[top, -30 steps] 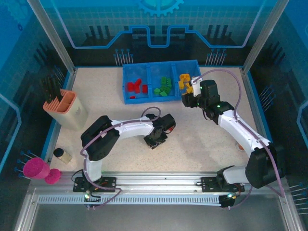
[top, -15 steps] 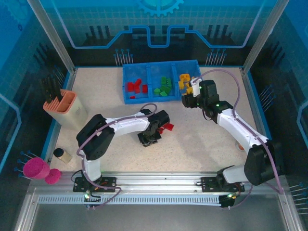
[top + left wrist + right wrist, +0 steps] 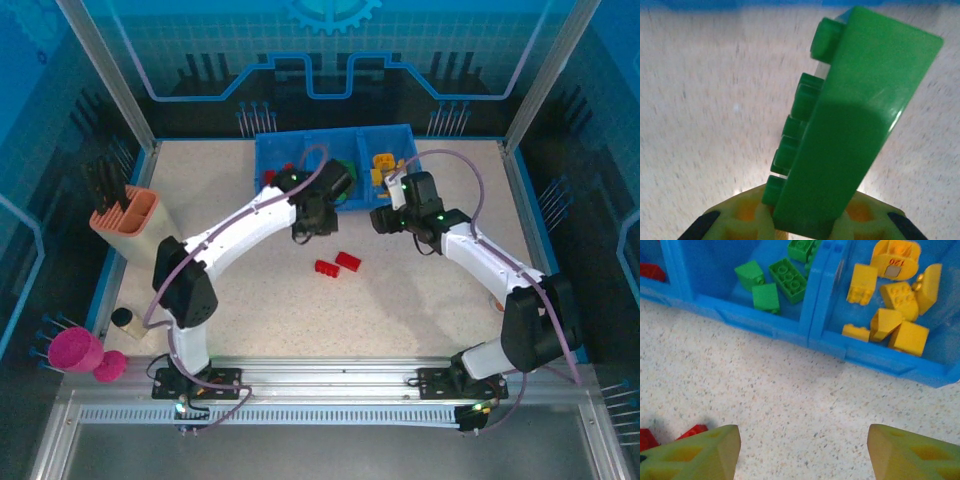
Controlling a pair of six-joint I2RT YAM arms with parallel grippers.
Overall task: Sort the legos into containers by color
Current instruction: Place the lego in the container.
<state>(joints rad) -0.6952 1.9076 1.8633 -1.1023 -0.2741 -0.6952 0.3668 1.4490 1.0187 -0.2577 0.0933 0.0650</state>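
The left gripper moves outward and releases the long green lego over the blue tray's middle section (image 3: 345, 156) next, since green legos sit there, outward of it.
My left gripper (image 3: 810, 220) is shut on a long green lego (image 3: 855, 125), which stands tilted over the speckled table. From above, the left gripper (image 3: 308, 226) sits at the front edge of the blue tray (image 3: 262, 152). Two red legos (image 3: 338, 265) lie on the table below it. My right gripper (image 3: 802, 445) is open over bare table, with nothing between its fingers. Ahead of it are the tray's green legos (image 3: 787, 277) and yellow legos (image 3: 900, 305). A red lego (image 3: 690, 431) shows by its left finger. From above, the right gripper (image 3: 383, 216) hovers before the yellow compartment.
A peach tool holder (image 3: 135, 225) stands at the left. A small can (image 3: 128, 322) and pink objects (image 3: 78, 350) sit at the near left corner. A raised blue border (image 3: 520, 200) runs round the table.
The left arm swung from mid-table up to the tray's front with the green lego in its grip, uncovering two red legos. The right gripper drifted slightly left.
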